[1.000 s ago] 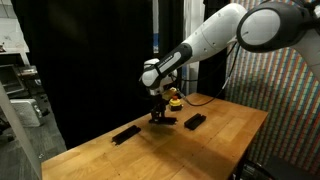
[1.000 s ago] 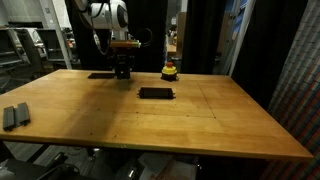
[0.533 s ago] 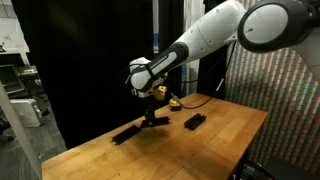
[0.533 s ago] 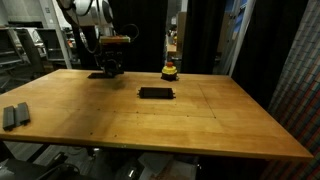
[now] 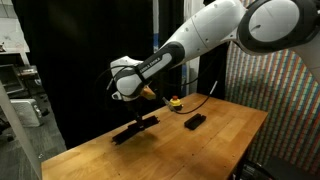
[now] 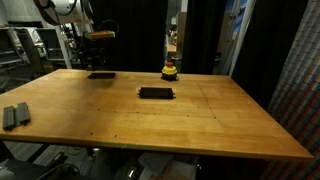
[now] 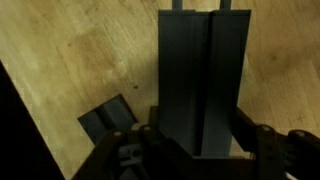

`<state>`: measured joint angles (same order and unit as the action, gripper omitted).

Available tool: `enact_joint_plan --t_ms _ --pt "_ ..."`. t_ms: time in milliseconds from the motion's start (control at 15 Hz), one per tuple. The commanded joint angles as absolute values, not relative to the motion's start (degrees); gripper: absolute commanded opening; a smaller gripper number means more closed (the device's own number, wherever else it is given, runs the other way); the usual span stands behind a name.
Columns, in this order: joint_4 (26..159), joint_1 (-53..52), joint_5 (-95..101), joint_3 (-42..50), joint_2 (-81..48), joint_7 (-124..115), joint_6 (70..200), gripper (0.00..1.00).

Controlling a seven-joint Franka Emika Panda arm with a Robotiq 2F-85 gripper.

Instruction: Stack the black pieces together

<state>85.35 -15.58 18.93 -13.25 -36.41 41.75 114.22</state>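
Observation:
I should move over the lying black piece (image 5: pixel 126 133) (image 7: pixel 108 119), turn in line with it, go down and let go. It is at an angle below my gripper, to its left in the wrist view.
My gripper (image 7: pixel 200 150) is shut on two matte-black bars (image 7: pixel 200 75) held side by side, reaching out ahead of the jaws. In an exterior view the gripper (image 5: pixel 138 100) hangs over the table's far side, with the held bars (image 5: pixel 148 121) close to another black piece (image 5: pixel 124 134) lying on the wood. That lying piece also shows in the wrist view (image 7: pixel 108 118) and under the gripper (image 6: pixel 98 52) in an exterior view (image 6: pixel 100 74). A further black piece (image 6: pixel 155 92) lies mid-table, also seen in the other exterior view (image 5: pixel 195 121). A dark pair (image 6: pixel 12 116) lies at the table's edge.
A small red-topped yellow round object (image 6: pixel 170 70) stands near the table's back edge, also seen in an exterior view (image 5: pixel 177 101). The wooden table (image 6: pixel 200 125) has black curtains behind it. A cable hangs from the robot arm above the table by the yellow object.
The gripper has carried the black bars sideways from the middle of the table's far side to the black piece lying by the edge, and has risen somewhat.

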Motion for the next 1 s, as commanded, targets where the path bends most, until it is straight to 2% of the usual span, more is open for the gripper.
enact_joint_plan --t_ms 0,667,933 --pt "80.3 -15.9 21.0 -14.1 -38.9 51.8 114.7 0.45" --pt "74.2 -14.1 17.4 -15.6 -46.2 80.4 126.7 0.45" --pt "72.2 -14.0 14.3 -15.7 -48.9 85.2 126.0 0.45"
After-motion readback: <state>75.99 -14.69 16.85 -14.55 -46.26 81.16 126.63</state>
